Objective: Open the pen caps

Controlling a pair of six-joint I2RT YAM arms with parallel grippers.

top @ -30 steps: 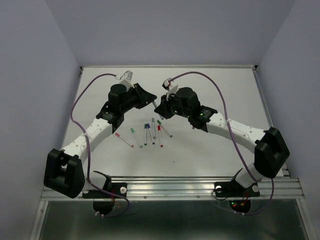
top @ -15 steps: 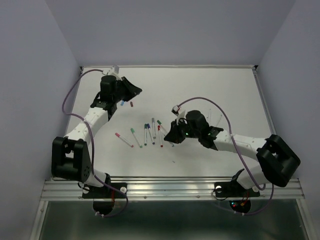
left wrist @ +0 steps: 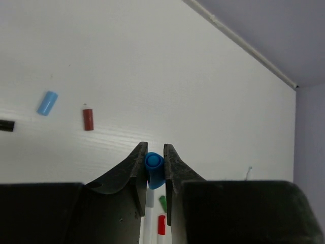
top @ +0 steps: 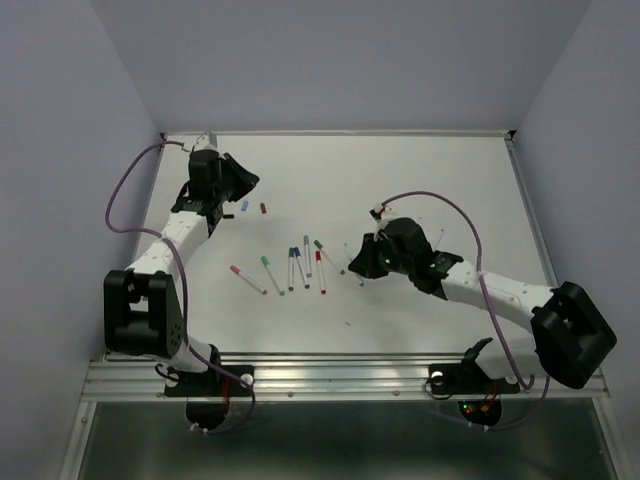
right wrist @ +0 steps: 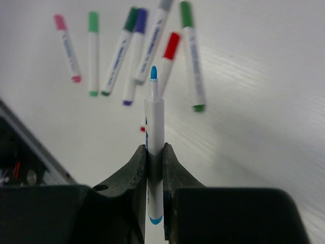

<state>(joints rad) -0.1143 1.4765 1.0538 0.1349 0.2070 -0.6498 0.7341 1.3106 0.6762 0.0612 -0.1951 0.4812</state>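
Note:
My left gripper holds the blue cap (left wrist: pixel 154 168) and will next move back and down to release it on open, bare tabletop between the loose caps and capped pens.
My left gripper (left wrist: pixel 153 148) is shut on a blue pen cap (left wrist: pixel 154 168), held above the table at the back left (top: pixel 238 190). Below it lie loose pen caps: light blue (left wrist: pixel 47 102), dark red (left wrist: pixel 88 119), and a black one (left wrist: pixel 5 125) at the frame's edge. My right gripper (right wrist: pixel 155 148) is shut on a white pen (right wrist: pixel 154 117) whose bare blue tip points away from the wrist camera. It hovers low, right of the pen row (top: pixel 354 264). Several capped pens (top: pixel 295 268) lie side by side mid-table, with pink, green, purple, grey and red caps (right wrist: pixel 171 46).
Two thin white pen barrels (top: pixel 420 228) lie behind the right arm. The left arm's purple cable (top: pixel 130 185) loops over the table's left edge. The raised table rim (top: pixel 340 132) runs along the back.
The two grippers, close together at mid-back a second ago, have pulled apart. The left went back-left with the blue cap. The right came forward and right with the uncapped pen.

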